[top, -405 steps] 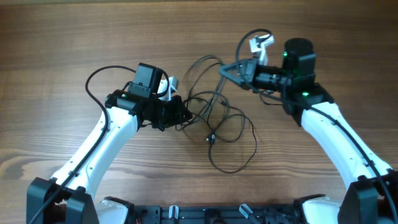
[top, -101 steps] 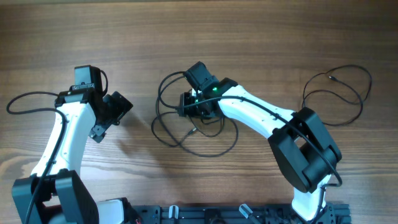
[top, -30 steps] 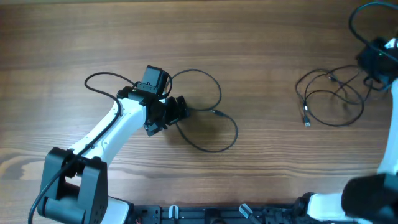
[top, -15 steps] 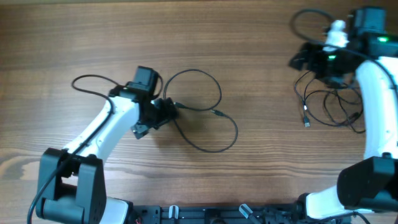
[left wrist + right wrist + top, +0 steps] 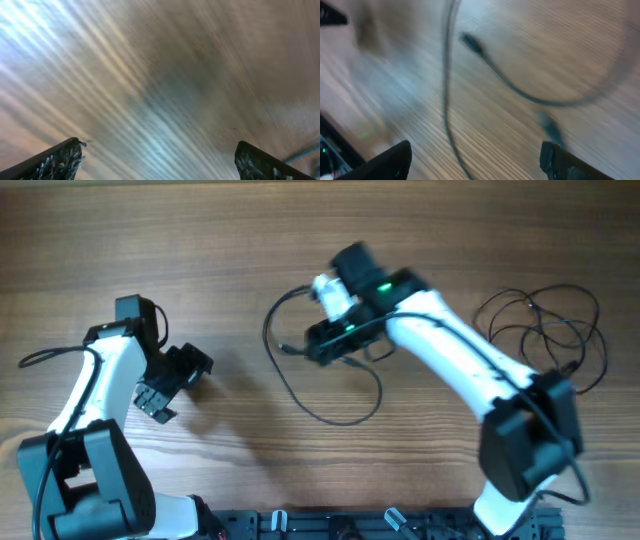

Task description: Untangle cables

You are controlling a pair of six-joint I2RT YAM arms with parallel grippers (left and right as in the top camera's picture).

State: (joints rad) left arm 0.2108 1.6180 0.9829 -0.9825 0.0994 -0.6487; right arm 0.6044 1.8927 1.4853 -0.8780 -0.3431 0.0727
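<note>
The robot's right gripper will next go down and back, toward the left in the overhead view, onto the cable's long strand [image 5: 283,381] [image 5: 445,85], which runs clear of the plug.
One thin black cable [image 5: 338,422] lies in a loose open loop at the table's centre. Its plug end [image 5: 285,348] points left. A second cable bundle [image 5: 530,305] lies in overlapping loops at the far right. My right gripper [image 5: 318,345] hovers open over the upper part of the centre loop. The blurred right wrist view shows the cable [image 5: 447,95] and a plug [image 5: 470,42] ahead of my right gripper [image 5: 480,160], with nothing between the wide-spread fingers. My left gripper [image 5: 180,383] is open at the left, away from both cables. In the left wrist view my left gripper [image 5: 160,160] frames only blurred wood.
The wooden table [image 5: 150,240] bears nothing else. The left arm's own thick black lead [image 5: 50,355] trails to the left edge. A black rail [image 5: 340,525] runs along the near edge between the arm bases.
My right arm has swung from the far right bundle to the centre loop and its jaws have widened. My left arm has pulled back left, off the centre cable.
</note>
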